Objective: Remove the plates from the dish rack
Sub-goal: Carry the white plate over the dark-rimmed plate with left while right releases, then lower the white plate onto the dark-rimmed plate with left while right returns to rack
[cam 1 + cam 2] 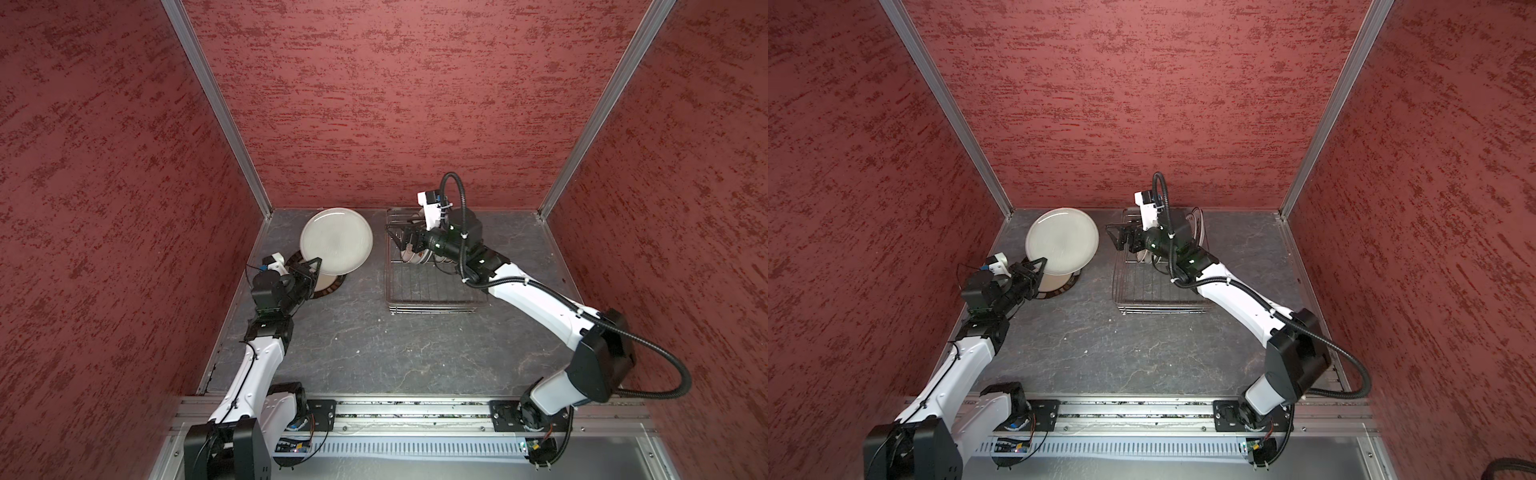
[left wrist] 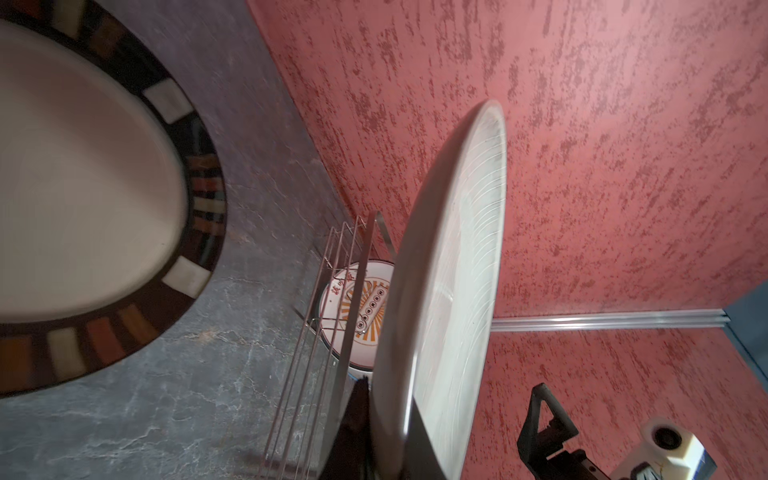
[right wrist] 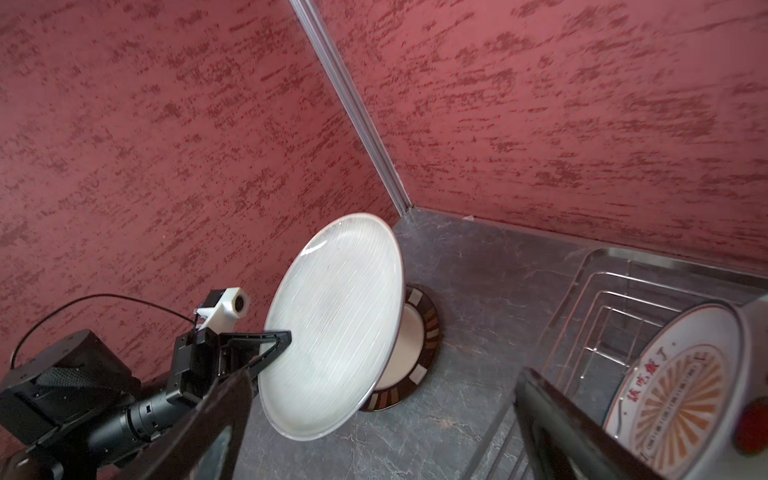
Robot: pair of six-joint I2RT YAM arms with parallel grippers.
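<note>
The dark-rimmed cream plate lies flat below my left gripper. Next, I will move down, tilt the pale plate flatter and release its rim atop that plate.
My left gripper (image 1: pixel 314 266) is shut on the near rim of a pale plate with fine lines (image 1: pixel 336 240), which it holds tilted in the air. Under it a dark-rimmed cream plate (image 1: pixel 328 287) lies flat on the table. In the left wrist view the pale plate (image 2: pixel 449 291) is edge-on between the fingers. The wire dish rack (image 1: pixel 432 291) stands to the right. My right gripper (image 1: pixel 401 237) hangs open over the rack's far end, next to an upright orange sunburst plate (image 3: pixel 681 399). More plates (image 1: pixel 415 257) behind my right wrist are mostly hidden.
Red textured walls enclose the grey stone-look table (image 1: pixel 374 353) on three sides, with metal corner posts (image 1: pixel 232 124) at the back. The arms' base rail (image 1: pixel 415 409) runs along the front edge. The near part of the rack holds nothing.
</note>
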